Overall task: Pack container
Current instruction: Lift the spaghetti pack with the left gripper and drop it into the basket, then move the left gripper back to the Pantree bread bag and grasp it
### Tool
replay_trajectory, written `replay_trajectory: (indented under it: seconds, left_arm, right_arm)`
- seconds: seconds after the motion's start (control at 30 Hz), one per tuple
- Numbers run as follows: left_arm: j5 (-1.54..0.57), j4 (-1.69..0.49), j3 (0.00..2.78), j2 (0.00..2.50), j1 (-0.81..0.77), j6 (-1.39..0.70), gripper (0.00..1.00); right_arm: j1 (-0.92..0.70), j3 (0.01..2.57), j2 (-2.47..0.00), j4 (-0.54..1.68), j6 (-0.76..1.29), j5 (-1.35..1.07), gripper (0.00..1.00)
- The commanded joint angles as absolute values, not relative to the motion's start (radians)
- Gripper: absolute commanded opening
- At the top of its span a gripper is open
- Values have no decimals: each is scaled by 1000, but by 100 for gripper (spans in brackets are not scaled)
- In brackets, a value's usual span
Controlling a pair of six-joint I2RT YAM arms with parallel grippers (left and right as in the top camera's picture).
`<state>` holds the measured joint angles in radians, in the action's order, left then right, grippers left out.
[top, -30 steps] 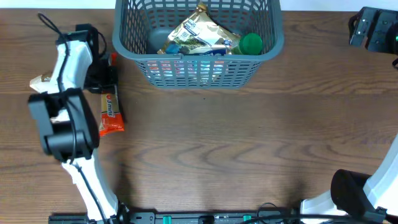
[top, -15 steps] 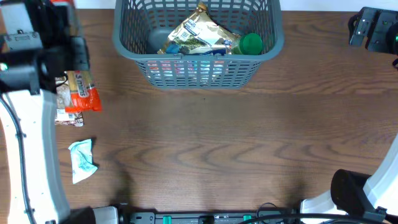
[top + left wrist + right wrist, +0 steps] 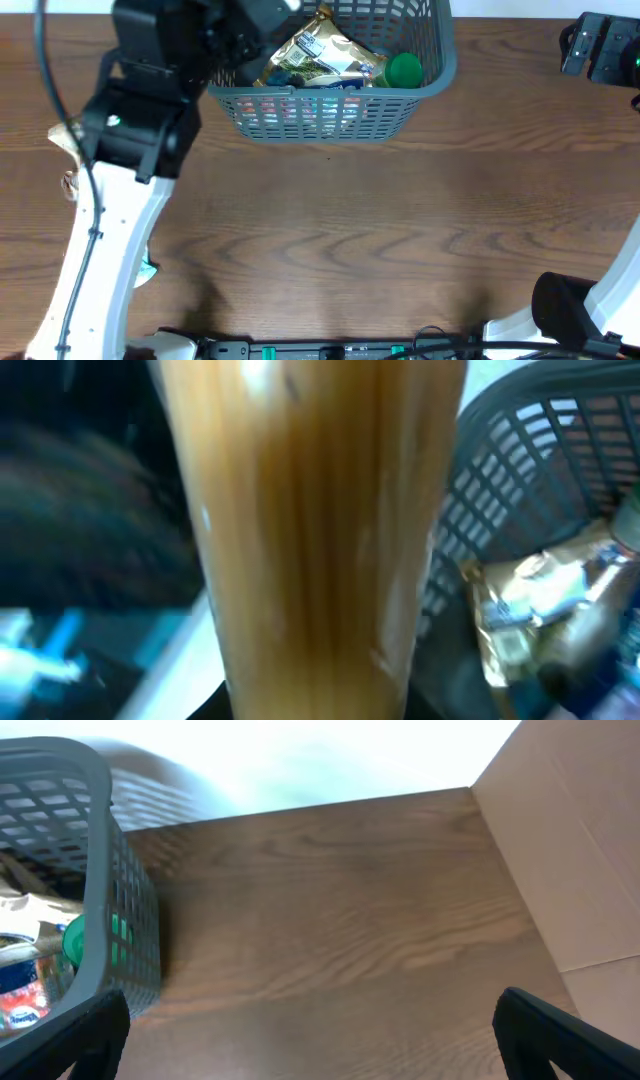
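Observation:
My left gripper should move the orange packet [image 3: 310,540] to the right in the overhead view and let it go over the gold packet [image 3: 530,600], because it hangs by the basket's side.
The container [image 3: 330,110], a dark grey lattice basket, stands at the table's far middle. It holds a gold packet [image 3: 320,55] and a green-capped item [image 3: 404,70]. My left gripper [image 3: 262,15] is over the basket's left end, mostly hidden by its own arm. In the left wrist view a blurred orange packet [image 3: 310,540] fills the frame between the jaws, with the basket wall [image 3: 520,460] and the gold packet [image 3: 530,610] to its right. My right gripper [image 3: 310,1040] is open and empty over bare table to the right of the basket [image 3: 110,920].
A beige packet [image 3: 65,135] lies at the table's left edge, partly under my left arm. A teal packet [image 3: 148,268] peeks out by the arm lower down. A cardboard wall [image 3: 570,850] stands at the right.
My left arm has lifted the orange packet from the left side of the table and swung it up and right to the basket's left end. The right arm has not moved.

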<state>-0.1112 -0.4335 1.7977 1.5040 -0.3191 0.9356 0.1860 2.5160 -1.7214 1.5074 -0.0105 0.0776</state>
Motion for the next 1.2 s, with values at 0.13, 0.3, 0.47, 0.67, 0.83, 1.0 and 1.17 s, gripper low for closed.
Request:
replay_trajectory:
  seconds: [0.13, 0.3, 0.47, 0.67, 0.83, 1.0, 1.17]
  left_arm:
    - [-234, -333, 1837, 1685, -376, 1159, 6]
    - [-250, -336, 1837, 1834, -381, 1158, 6]
    - [-250, -377, 1836, 1950, -381, 1118, 9]
    - [-239, -427, 1836, 1995, -380, 1064, 46]
    - [-181, -426, 1837, 1923, -380, 962, 92]
    - [-78, -422, 1837, 1787, -376, 963, 98]
    - [116, -422, 1837, 1657, -339, 808, 98]
  right_arm:
    - [189, 2521, -1727, 1520, -8, 70, 99]
    - [189, 2521, -1727, 1523, -7, 70, 99]
    - [189, 2521, -1727, 1538, -8, 55, 99]
    - [189, 2521, -1727, 1538, -8, 55, 99]
    - [189, 2521, -1727, 1539, -8, 55, 99]
    - [189, 2521, -1727, 1539, -8, 51, 99]
    - [189, 2521, -1727, 1538, -8, 51, 99]
